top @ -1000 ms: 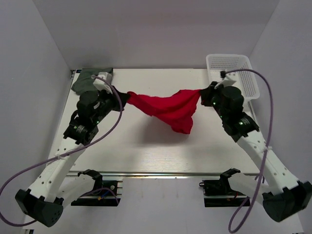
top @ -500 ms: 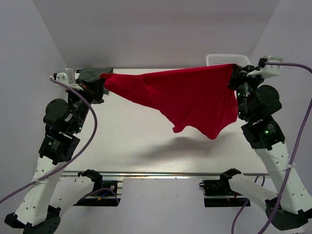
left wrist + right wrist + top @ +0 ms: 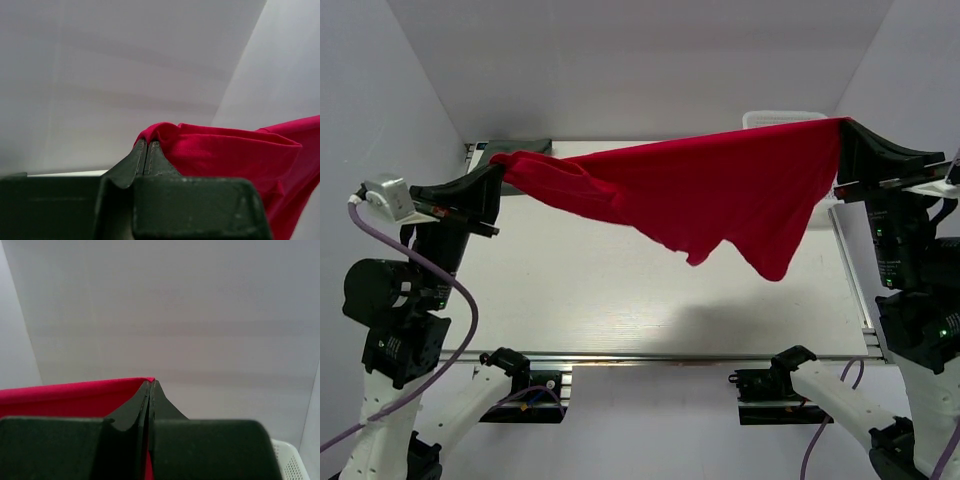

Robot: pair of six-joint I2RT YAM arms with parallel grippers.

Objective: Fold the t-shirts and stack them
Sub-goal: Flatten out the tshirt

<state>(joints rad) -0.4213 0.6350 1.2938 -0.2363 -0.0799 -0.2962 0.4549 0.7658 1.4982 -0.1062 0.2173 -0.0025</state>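
Observation:
The cloth hangs stretched in the air, so the robot's left gripper will next lower its corner of the red t-shirt [image 3: 700,195] onto the bare tabletop below and let go of it.
The red t-shirt [image 3: 700,195] hangs stretched high above the table between both grippers, its lower edge drooping in the middle. My left gripper [image 3: 498,167] is shut on its left corner; the cloth shows at the fingertips in the left wrist view [image 3: 210,150]. My right gripper [image 3: 844,125] is shut on its right corner, with red cloth beside the jaws in the right wrist view [image 3: 75,397]. The dark grey-green t-shirt [image 3: 520,146] lies at the table's far left corner, mostly hidden behind the red one.
The white mesh basket [image 3: 770,119] stands at the far right, largely hidden behind the shirt; its corner shows in the right wrist view [image 3: 287,460]. The white table [image 3: 620,290] lies below, walls on both sides.
Both grippers have risen and moved apart, pulling the red shirt from a low bunched sag into a wide raised spread. The arms now stand upright at the table's sides.

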